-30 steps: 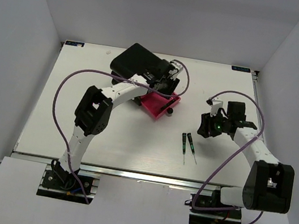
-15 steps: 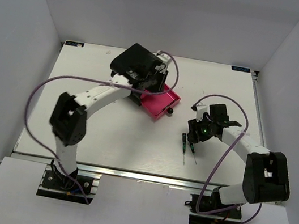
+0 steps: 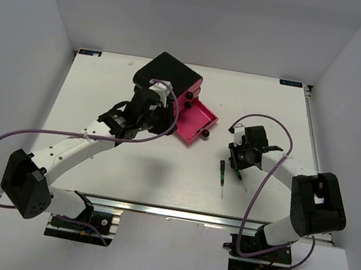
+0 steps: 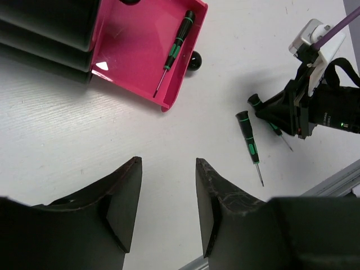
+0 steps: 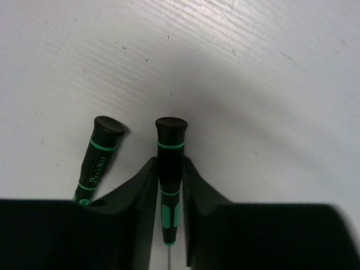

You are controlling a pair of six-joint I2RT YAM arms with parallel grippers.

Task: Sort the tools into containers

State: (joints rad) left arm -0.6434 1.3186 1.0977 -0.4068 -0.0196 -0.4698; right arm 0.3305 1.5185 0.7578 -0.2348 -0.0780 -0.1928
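Note:
Next, my right gripper lifts, moves outward and to its left in the top view to the drawer with a matching screwdriver (image 3: 194, 121), crosses over the drawer's bottom and releases.
The black box (image 3: 173, 75) stands at the back with its lowest pink drawer (image 3: 199, 115) pulled out. One thin black-and-green screwdriver (image 4: 177, 46) lies inside that drawer (image 4: 126, 53). Two more lie on the table to the right. My right gripper (image 5: 169, 166) is shut on the handle of the right one (image 5: 170, 140), low on the table (image 3: 240, 160). The left one (image 5: 99, 152) lies loose beside it (image 3: 222, 170). My left gripper (image 4: 167, 164) hangs open and empty above the table, near the drawer's front-left (image 3: 159, 119).
The drawer's black knob (image 4: 194, 60) sticks out toward the right arm. Upper pink drawers (image 3: 192, 90) sit shut in the box. The table's near metal edge (image 4: 337, 177) lies just beyond the loose screwdriver (image 4: 249, 140). Purple cables loop off both arms.
My left arm drew back from over the drawer toward the near left, leaving a screwdriver inside. My right gripper came down and left onto the two screwdrivers and closed on the right one.

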